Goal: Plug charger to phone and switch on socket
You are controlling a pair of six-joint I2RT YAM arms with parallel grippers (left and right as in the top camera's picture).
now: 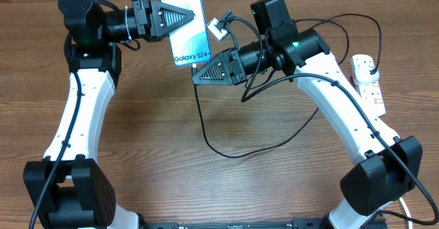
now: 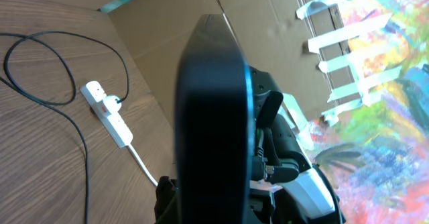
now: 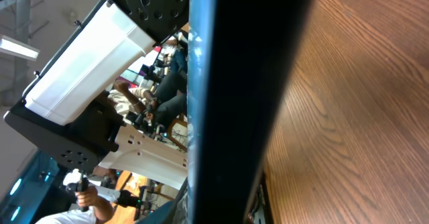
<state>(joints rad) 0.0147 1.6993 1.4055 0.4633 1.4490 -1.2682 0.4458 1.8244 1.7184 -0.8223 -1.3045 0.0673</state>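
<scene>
I should next pull my right gripper back from the phone, to the right in the overhead view, and lower it to release the charger's tip on clear, bare wood.
The phone [image 1: 184,20] is held up off the table with its light blue screen facing up and the "Galaxy S24" text at its near end. My left gripper [image 1: 193,16] is shut on its left edge. In the left wrist view the phone [image 2: 214,117] is a dark slab rising from the jaws. My right gripper [image 1: 195,75] is shut at the phone's near end, where the charger cable [image 1: 206,136] starts; the plug tip itself is hidden. The phone [image 3: 248,103] also fills the middle of the right wrist view. The socket [image 1: 368,81] lies at the right with a white plug head [image 1: 371,70] in it.
The charger's slack loops over the wood table [image 1: 137,133] between the arms. The socket [image 2: 110,117] and its thick white cord [image 2: 144,165] lie near the table's far edge, with a cardboard wall [image 2: 167,43] behind. A white piece of my right gripper's camera mount is beside the phone.
</scene>
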